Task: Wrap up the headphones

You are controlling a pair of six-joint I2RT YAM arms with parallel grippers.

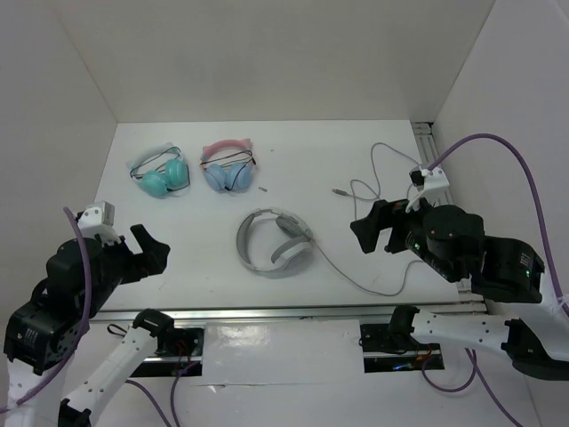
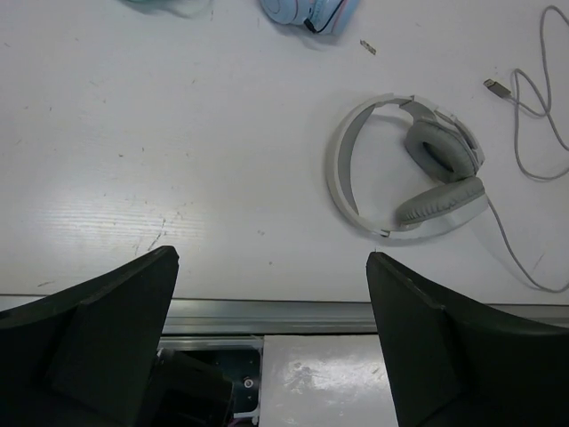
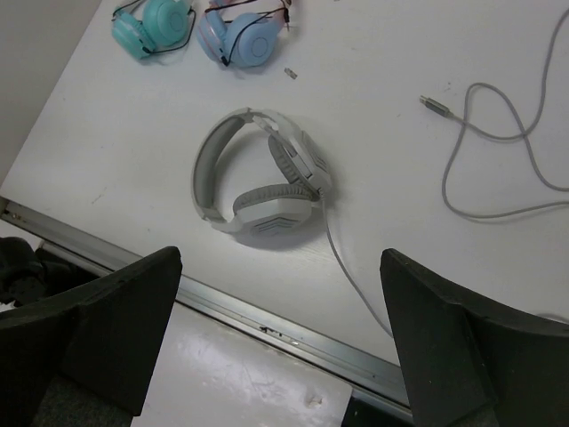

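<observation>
The headband's curve (image 1: 241,241) (image 2: 337,175) lies clear of the ear cups, so my left gripper should move down and to the right in the top view next, astride it.
The light-grey headphones (image 1: 274,243) lie flat near the table's front middle, ear cups folded inward; they also show in the left wrist view (image 2: 404,169) and the right wrist view (image 3: 258,178). Their thin grey cable (image 1: 373,191) runs from the cups to the right in loose loops and ends in a plug (image 1: 340,191). My left gripper (image 1: 149,251) is open and empty, raised at the front left, well left of the headphones. My right gripper (image 1: 372,229) is open and empty, raised to the right of the headphones, above the cable.
A smaller teal pair (image 1: 162,176) and a pink-banded blue pair (image 1: 228,171) lie at the back left. A small scrap (image 1: 263,189) lies beside them. A metal rail (image 1: 284,313) runs along the front edge. White walls enclose the left, back and right.
</observation>
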